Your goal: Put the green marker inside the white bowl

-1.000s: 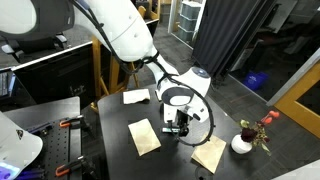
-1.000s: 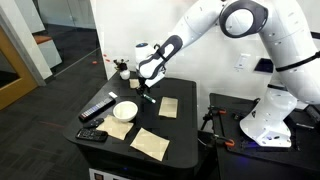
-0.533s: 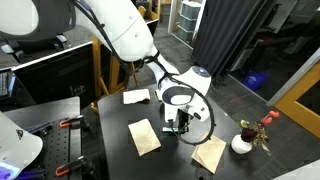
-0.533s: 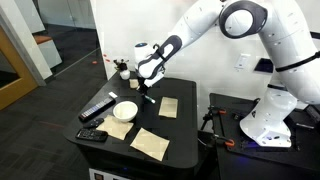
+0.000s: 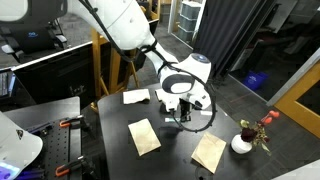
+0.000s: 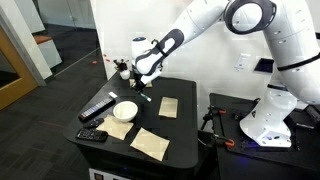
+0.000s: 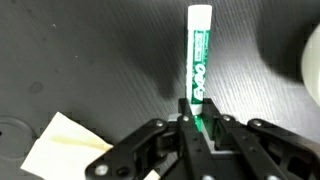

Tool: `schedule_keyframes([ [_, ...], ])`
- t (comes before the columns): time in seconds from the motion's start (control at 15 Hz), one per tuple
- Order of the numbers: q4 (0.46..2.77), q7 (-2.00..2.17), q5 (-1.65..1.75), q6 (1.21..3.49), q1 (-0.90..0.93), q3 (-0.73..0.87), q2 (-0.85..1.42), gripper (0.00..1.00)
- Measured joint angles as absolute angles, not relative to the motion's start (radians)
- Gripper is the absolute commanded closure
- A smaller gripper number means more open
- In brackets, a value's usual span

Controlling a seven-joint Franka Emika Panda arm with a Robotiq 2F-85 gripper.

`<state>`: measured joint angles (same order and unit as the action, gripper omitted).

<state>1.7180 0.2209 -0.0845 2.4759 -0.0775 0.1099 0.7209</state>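
My gripper should carry the marker sideways over the white bowl next and release it inside, because the bowl is to my gripper's right in the wrist view.
The green marker has a pale cap end pointing away from me and hangs just above the black table. My gripper is shut on its near end. In an exterior view the gripper stands over the back of the table, with the marker sticking out sideways from it. The white bowl sits on the table in front of the gripper and to its left. A white curve at the right edge of the wrist view is probably that bowl. In an exterior view the gripper points down at the table.
Tan paper squares lie across the black table. A black remote and a second black device lie at the left edge. A white pot with red flowers stands at a corner.
The jaws have shut on the green marker. Since then the arm has risen a little, lifting the marker off the table.
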Motion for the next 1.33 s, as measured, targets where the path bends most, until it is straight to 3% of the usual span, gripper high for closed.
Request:
schedule_keyframes([
  [0.6, 1.850, 0.300, -0.085, 2.567, 0.032, 0.080, 0.466, 0.95],
  [1.33, 1.965, 0.302, -0.076, 2.886, 0.102, 0.067, 0.502, 0.95],
])
